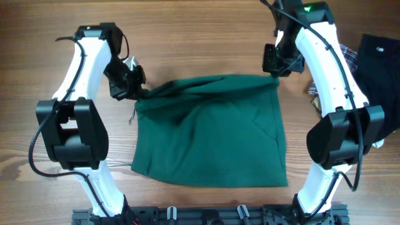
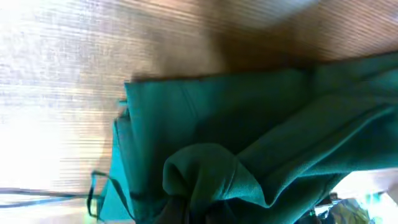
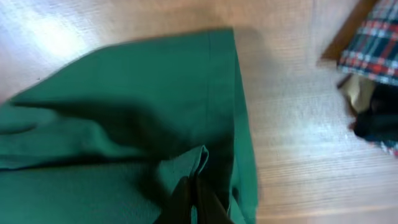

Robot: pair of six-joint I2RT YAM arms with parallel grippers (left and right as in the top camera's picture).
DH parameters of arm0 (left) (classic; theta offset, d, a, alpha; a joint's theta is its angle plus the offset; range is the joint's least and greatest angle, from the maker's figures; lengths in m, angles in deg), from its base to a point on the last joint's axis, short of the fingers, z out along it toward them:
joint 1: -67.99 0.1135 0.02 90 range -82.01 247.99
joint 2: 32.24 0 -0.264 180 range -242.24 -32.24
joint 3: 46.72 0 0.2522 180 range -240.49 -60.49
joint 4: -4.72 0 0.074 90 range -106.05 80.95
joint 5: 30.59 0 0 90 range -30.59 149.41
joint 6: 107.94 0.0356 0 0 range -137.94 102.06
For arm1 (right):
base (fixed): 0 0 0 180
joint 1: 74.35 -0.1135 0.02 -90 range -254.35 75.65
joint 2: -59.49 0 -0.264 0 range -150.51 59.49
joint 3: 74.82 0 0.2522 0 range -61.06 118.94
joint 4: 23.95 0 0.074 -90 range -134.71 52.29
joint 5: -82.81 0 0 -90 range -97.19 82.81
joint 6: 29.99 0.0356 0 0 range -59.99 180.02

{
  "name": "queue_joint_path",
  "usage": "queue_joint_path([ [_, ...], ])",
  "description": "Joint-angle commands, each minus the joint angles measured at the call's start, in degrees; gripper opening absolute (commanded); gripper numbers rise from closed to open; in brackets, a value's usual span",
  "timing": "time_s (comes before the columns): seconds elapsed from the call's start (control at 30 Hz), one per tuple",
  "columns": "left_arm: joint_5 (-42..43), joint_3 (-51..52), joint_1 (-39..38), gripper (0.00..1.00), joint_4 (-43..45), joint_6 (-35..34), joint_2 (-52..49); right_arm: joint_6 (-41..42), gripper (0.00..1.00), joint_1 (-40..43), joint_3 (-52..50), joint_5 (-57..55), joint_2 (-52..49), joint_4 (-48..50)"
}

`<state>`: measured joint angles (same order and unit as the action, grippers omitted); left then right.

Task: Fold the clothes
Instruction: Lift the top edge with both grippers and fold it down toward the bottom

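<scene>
The near part of the garment lies flat and back of my left gripper. So the gripper should pull the lifted corner back over that part and let go of it there.
The clothes (image 1: pixel 209 134) are one large dark teal-green garment spread across the middle of the table, its near edge lying flat. My left gripper (image 1: pixel 139 92) is shut on the garment's far left corner, which is bunched and lifted. In the left wrist view the clothes (image 2: pixel 249 137) pile over the gripper (image 2: pixel 199 214) and hide its fingers. My right gripper (image 1: pixel 276 74) is shut on the far right corner. In the right wrist view its dark fingers (image 3: pixel 186 202) pinch a fold of the clothes (image 3: pixel 124 118).
A plaid cloth (image 1: pixel 350 56) and a black garment (image 1: pixel 382 59) lie at the right edge, behind my right arm; the plaid cloth (image 3: pixel 376 43) also shows in the right wrist view. A thin cord (image 2: pixel 93 193) hangs off the garment's left side.
</scene>
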<state>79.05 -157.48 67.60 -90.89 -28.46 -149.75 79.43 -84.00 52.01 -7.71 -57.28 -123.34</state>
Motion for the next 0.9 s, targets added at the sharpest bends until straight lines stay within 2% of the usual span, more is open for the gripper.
queue_joint_path([
  [0.0, 0.72, -0.39, -0.28, 0.04, -3.80, 1.18, 1.60, 2.14, 0.04, 0.04, -0.96, 0.09, 0.42, -3.54],
  [0.33, -0.63, -0.37, -5.86, 0.04, -10.71, 2.84, 1.62, 2.01, 0.04, -6.51, -8.07, 0.96, 1.92, -6.54],
  [0.53, -1.46, -0.37, -11.19, 0.04, -14.29, 2.47, 5.73, 5.29, 0.04, -8.76, -16.85, 0.92, 12.22, -6.51],
  [0.63, -1.51, 0.50, -12.63, 0.04, -14.19, 0.17, 10.54, 6.56, 0.04, -8.76, -21.22, 0.94, 18.91, -5.51],
  [0.77, -1.88, 8.94, -14.03, 0.04, -10.60, -3.80, 20.48, 7.74, 0.04, -8.76, -30.75, 4.31, 27.91, -1.86],
  [0.87, -1.88, 16.87, -14.03, 0.04, -5.84, -5.01, 24.33, 9.33, 0.04, -8.76, -36.83, 5.09, 30.53, 2.25],
])
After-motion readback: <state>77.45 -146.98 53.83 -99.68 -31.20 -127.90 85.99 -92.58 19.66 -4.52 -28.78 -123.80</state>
